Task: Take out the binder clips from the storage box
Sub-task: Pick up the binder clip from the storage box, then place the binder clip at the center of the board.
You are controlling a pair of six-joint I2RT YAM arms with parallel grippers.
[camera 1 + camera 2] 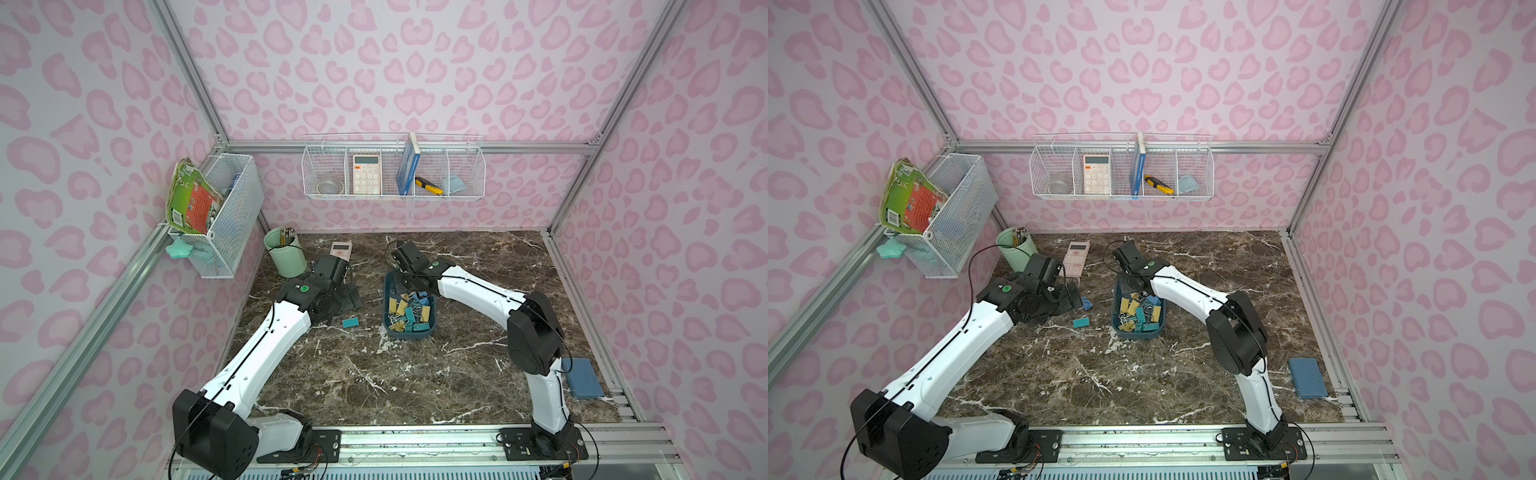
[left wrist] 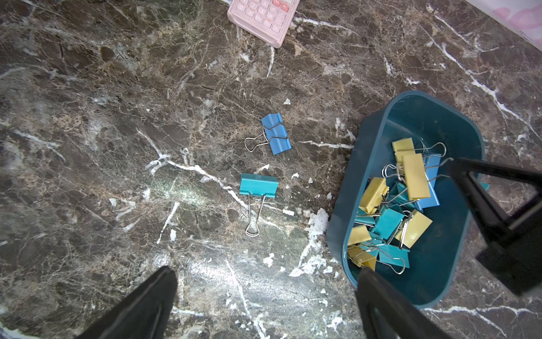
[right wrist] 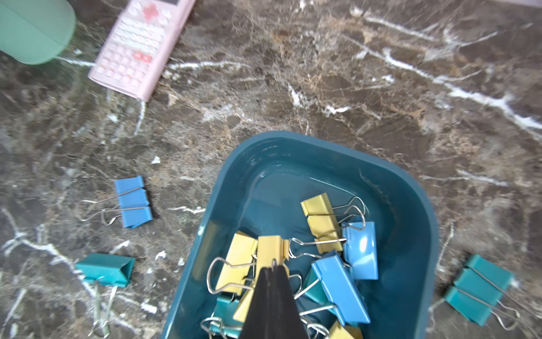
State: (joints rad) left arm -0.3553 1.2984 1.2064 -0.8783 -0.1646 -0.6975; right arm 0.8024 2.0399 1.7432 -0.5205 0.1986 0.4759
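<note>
My right gripper will next lift back over the box's rim, go down and let go of the yellow clip [image 3: 270, 249] on the bare marble near the lone teal clip.
The dark teal storage box [image 1: 385, 305] [image 1: 1115, 318] stands mid-table with a pile of yellow, teal and blue binder clips [image 1: 409, 309] [image 2: 390, 217] inside. My right gripper [image 3: 274, 264] [image 1: 412, 286] reaches into the box [image 3: 293, 164] and is shut on the wire handle of a yellow clip [image 3: 270, 249]. Left of the box, a blue clip [image 2: 275, 133] [image 3: 133, 202] and a teal clip [image 2: 258, 185] [image 1: 350, 321] lie on the marble. Another teal clip [image 3: 478, 289] lies on the box's other side. My left gripper [image 2: 267, 270] [image 1: 1073, 296] hovers open above the table beside the box [image 2: 410, 117], holding nothing.
A pink calculator [image 1: 340, 249] [image 3: 140, 47] and a green cup of pencils [image 1: 286, 253] stand at the back left. Near the front right edge lies a flat blue-grey case [image 1: 582, 378]. White wire baskets [image 1: 392, 166] hang on the back and left walls.
</note>
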